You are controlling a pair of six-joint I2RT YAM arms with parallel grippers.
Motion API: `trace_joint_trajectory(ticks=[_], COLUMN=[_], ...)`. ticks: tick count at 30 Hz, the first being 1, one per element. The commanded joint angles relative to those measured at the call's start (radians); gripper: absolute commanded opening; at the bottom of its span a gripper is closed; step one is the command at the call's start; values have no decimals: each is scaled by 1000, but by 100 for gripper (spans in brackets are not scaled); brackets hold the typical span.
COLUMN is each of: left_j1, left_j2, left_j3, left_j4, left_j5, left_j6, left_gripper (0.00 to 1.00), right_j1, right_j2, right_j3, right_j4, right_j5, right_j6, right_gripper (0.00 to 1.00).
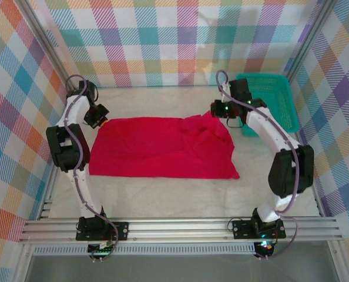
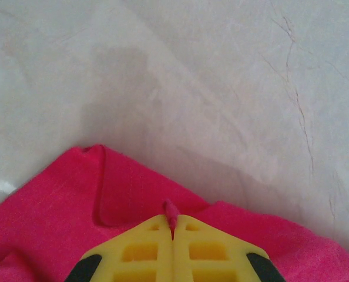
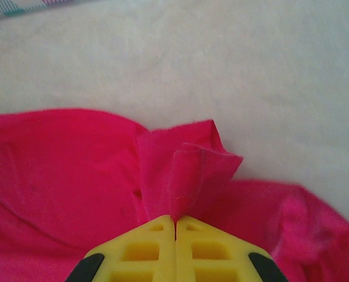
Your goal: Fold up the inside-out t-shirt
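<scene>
My right gripper will next move back and release the upright fold over the flat cloth by the t-shirt's near corner point(image 1: 228, 160), because that cloth is back from the gripper's fingers.
The red inside-out t-shirt point(image 1: 160, 147) lies spread across the middle of the white table, mostly flat, with its far right part bunched up. My left gripper point(image 1: 101, 120) is at the shirt's far left corner. Its yellow jaws are shut on a thin pinch of red cloth point(image 2: 172, 212). My right gripper point(image 1: 217, 111) is at the far right corner, shut on an upright fold of the shirt point(image 3: 189, 176) that rises from between the jaws. The shirt's tag is hidden.
A teal plastic basket point(image 1: 274, 97) stands at the back right, just beyond the right arm. Bare white table point(image 1: 163, 194) runs in front of the shirt to the metal rail. Plaid walls enclose the back and sides.
</scene>
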Motion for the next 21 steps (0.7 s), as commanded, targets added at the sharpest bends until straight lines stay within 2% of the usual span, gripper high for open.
trace_joint_trajectory(ticks=[1, 5, 10, 16, 21], left_j1=[3, 4, 6, 26, 61], left_j2=[-130, -250, -351, -382, -361], left_j3=[-113, -268, -415, -512, -582], left_j4=[46, 90, 123, 110, 143], left_j5=[-30, -58, -160, -283, -298], left_j6=[8, 3, 3, -5, -26], left_gripper=[2, 2, 3, 4, 5], right_j1=[-4, -4, -5, -4, -5], right_j2=[-128, -246, -367, -449, -444], right_j3=[-133, -259, -395, -536, -614], right_j4=[58, 40, 37, 43, 58], right_j5=[-1, 38, 79, 126, 156], right_j6=[5, 2, 16, 63, 104], right_gripper=[0, 0, 0, 0, 0])
